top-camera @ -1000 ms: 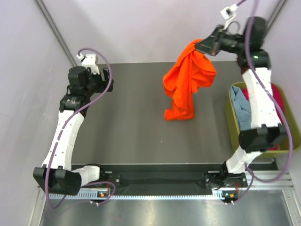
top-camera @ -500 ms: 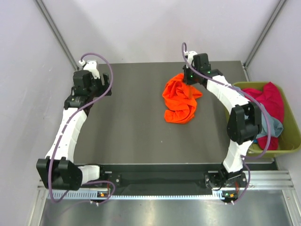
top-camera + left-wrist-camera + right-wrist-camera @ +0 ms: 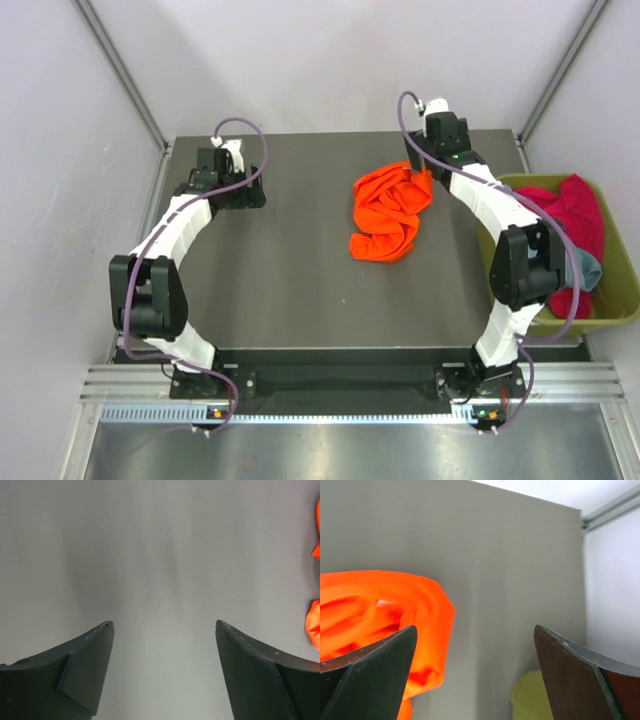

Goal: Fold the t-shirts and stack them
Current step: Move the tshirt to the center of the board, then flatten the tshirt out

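My left gripper moves across, back and down next onto the shirt's loose near corner, which sticks out below it and to its right in the top view.
A bright orange t-shirt (image 3: 388,215) lies crumpled on the dark table, right of centre toward the back. My right gripper (image 3: 440,165) hovers just beyond the shirt's upper right corner. In the right wrist view it (image 3: 475,630) stands open with nothing between the fingers, and the orange cloth (image 3: 380,600) lies beside its left finger. My left gripper (image 3: 248,190) is at the back left of the table. It (image 3: 164,625) is open over bare surface, and the orange cloth (image 3: 314,630) shows only at the right edge. A magenta-red t-shirt (image 3: 575,210) and a grey-blue t-shirt (image 3: 586,268) are heaped in the bin.
An olive-green plastic bin (image 3: 605,315) stands off the table's right edge, and its corner (image 3: 535,697) shows in the right wrist view. Pale walls and slanted metal rails close in the back and sides. The arm bases sit on a rail along the near edge.
My right gripper came down from high at the back with the orange t-shirt, laid it on the table and opened off it. My left arm came down at the back left.
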Controlling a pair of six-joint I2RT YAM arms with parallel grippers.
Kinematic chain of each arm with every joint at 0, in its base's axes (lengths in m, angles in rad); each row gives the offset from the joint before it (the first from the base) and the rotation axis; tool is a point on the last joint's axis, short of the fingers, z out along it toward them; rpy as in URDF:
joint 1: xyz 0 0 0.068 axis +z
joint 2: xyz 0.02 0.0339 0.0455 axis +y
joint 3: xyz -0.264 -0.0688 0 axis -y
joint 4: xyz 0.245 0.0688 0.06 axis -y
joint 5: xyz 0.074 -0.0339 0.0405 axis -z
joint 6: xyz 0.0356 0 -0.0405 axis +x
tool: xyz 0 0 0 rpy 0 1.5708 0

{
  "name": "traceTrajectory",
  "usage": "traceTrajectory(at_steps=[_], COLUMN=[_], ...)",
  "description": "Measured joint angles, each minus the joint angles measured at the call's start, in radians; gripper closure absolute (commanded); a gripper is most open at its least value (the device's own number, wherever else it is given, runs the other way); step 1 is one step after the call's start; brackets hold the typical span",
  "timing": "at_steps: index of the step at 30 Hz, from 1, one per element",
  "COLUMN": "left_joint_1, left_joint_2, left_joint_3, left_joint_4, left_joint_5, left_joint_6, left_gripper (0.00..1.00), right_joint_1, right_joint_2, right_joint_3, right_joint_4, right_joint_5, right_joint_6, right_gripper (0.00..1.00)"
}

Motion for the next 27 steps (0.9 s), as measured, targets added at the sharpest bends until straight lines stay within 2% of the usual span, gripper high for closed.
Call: traceTrajectory(at_steps=[4, 9, 12, 15, 20, 27], left_joint_1=[-0.028, -0.088, -0.150, -0.218, -0.290, -0.299], left_joint_2=[0.064, 0.195, 0.291, 0.356, 0.396, 0.514], left_joint_3=[0.032, 0.145, 0.274, 0.372, 0.403, 0.443], left_joint_4=[0.052, 0.115, 0.115, 0.124, 0.146, 0.175], left_joint_5=[-0.014, -0.098, -0.152, -0.161, -0.090, -0.029], left_joint_6=[-0.051, -0.077, -0.071, -0.058, -0.066, -0.095], left_gripper=[0.10, 0.10, 0.10, 0.11, 0.12, 0.12], right_joint_1=[0.060, 0.091, 0.090, 0.086, 0.087, 0.085], right_joint_2=[0.021, 0.025, 0.056, 0.097, 0.189, 0.298], right_joint_3=[0.051, 0.016, 0.032, 0.064, 0.150, 0.252], right_joint_4=[-0.039, -0.049, -0.101, -0.146, -0.186, -0.163], right_joint_5=[0.109, 0.133, 0.075, -0.056, -0.185, -0.215], right_joint_6=[-0.003, -0.003, -0.005, -0.033, -0.037, -0.041], right_gripper=[0.00, 0.00, 0.00, 0.00, 0.00, 0.00])
